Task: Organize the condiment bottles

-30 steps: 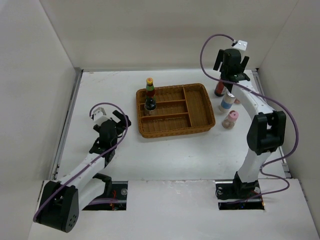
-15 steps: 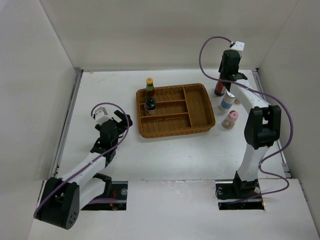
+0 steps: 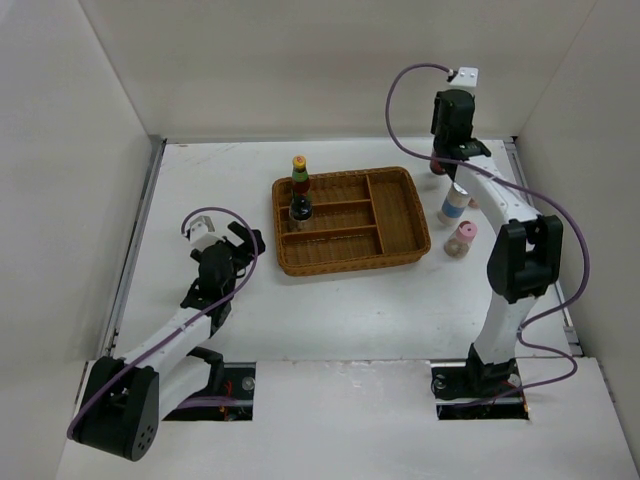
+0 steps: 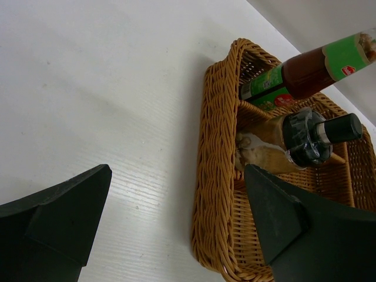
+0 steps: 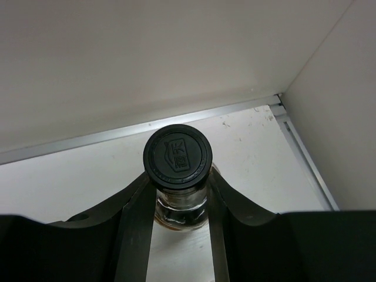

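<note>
My right gripper holds the bottle. I will lift the bottle over the tray's rim next, then lower it into the tray's section nearest the blue-label jar [image 3: 453, 205], which stands empty.
My right gripper [image 5: 178, 191] is shut on the glass neck of the tall dark-sauce bottle [image 5: 178, 155], just under its black cap. In the top view this gripper [image 3: 450, 150] stands at the back right, and it hides most of the bottle. A yellow-red-capped bottle [image 3: 299, 172] and a small black-capped bottle [image 3: 300, 207] stand in the left end of the wicker tray [image 3: 350, 265]. The blue-label jar [image 3: 453, 205] and the pink-capped shaker [image 3: 461, 240] stand right of the tray. My left gripper [image 3: 245, 243] is open and holds nothing, just left of the tray.
The left wrist view shows the tray's near corner [image 4: 214, 176] between my left gripper's [image 4: 176, 176] open fingers, with both bottles [image 4: 299, 138] behind it. White walls close in the table at the back and at the right, near my right gripper.
My right gripper has turned and closed from wide open onto the dark-sauce bottle's neck. The left arm has hardly moved.
</note>
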Controlling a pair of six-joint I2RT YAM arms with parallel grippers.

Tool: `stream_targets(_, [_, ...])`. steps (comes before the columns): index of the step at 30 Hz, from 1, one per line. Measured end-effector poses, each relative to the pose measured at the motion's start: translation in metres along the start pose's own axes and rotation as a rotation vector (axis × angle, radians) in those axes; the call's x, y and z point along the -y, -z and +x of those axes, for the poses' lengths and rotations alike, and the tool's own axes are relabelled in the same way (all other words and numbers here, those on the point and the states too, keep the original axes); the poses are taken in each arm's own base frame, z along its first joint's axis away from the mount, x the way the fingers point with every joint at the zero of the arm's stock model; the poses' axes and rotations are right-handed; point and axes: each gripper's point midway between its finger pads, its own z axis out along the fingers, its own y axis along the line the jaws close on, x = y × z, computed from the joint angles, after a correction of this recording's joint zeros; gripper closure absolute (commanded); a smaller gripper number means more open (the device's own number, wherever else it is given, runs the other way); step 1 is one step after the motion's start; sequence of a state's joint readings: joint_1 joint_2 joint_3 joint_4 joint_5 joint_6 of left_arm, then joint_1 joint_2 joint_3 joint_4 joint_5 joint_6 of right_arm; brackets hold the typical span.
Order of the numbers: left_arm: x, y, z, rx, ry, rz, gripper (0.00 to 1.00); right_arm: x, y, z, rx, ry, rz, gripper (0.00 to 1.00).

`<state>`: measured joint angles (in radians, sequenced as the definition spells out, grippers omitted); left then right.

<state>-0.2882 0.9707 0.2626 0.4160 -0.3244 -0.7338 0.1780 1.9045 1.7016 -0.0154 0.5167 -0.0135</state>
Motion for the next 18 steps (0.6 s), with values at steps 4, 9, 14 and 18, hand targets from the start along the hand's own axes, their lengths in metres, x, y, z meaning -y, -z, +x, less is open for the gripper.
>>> stream_targets(4, [0.0,0.0,0.0,0.0,0.0,0.001,0.0,-0.023,0.023,-0.022,0.044,0.003,-0.055,0.82])
stream_targets(9, [-0.001,0.0,0.001,-0.002,0.0,0.0,0.0,-0.054,0.053,-0.051,0.116,-0.027,-0.13,0.82])
stream_targets(14, [-0.002,0.0,0.0,0.0,0.001,-0.002,0.0,-0.077,0.082,-0.063,0.154,-0.044,-0.194,0.82])
stream_targets(18, [-0.001,0.0,0.001,-0.005,0.002,0.004,0.0,-0.091,0.091,-0.051,0.15,-0.044,-0.227,0.81])
